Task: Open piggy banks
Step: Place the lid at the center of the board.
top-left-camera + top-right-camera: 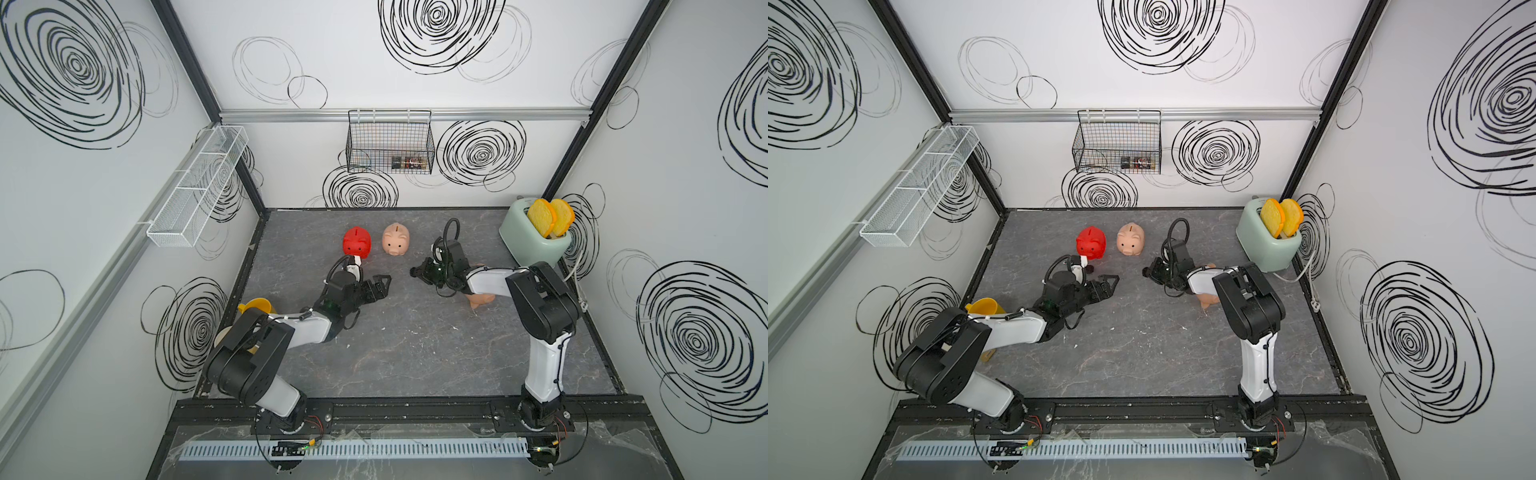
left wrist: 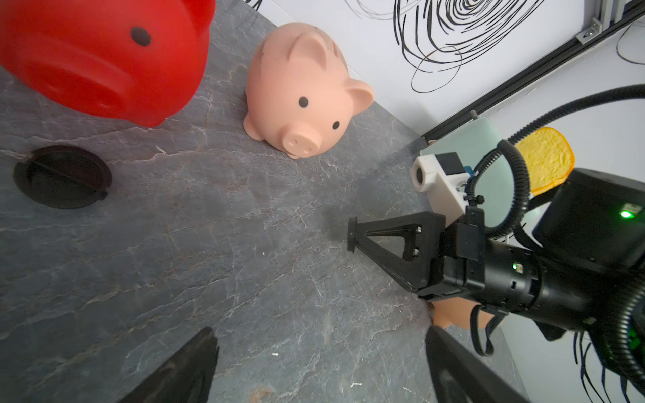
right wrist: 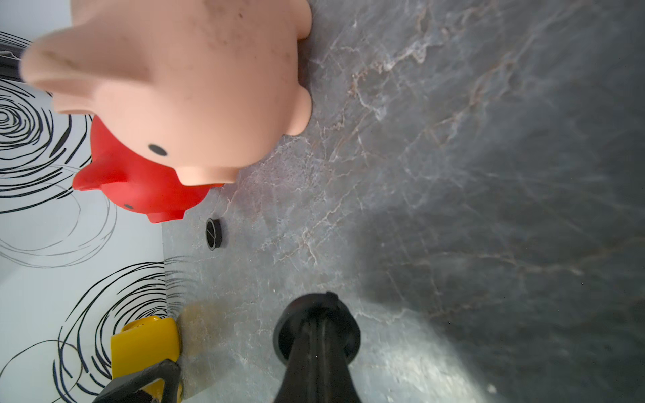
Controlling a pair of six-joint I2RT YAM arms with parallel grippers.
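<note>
My right gripper should go down toward the loose plug next and let go of the plug it holds, as the clear tabletop before the pink pig's snout (image 1: 392,268) (image 3: 279,231) is below, that way.
Two piggy banks stand upright near the back of the table: the red one (image 1: 357,245) (image 2: 104,59) and the pale pink one (image 1: 396,240) (image 2: 300,90). A peach-tan pig (image 1: 480,300) (image 2: 450,315) lies mostly hidden under my right forearm. My right gripper (image 1: 415,272) (image 3: 316,331) is shut on a round black plug (image 3: 289,331), held above the table in front of the pink pig. A second black plug (image 2: 62,176) (image 3: 213,233) lies loose on the table by the red pig. My left gripper (image 1: 384,282) (image 2: 321,366) is open and empty, facing the right gripper.
A mint toaster (image 1: 528,241) with two yellow bread slices stands at the back right corner. A yellow cup (image 1: 255,306) sits by the left edge behind my left arm. A black wire basket (image 1: 390,143) and a white mesh shelf (image 1: 199,183) hang on the walls.
</note>
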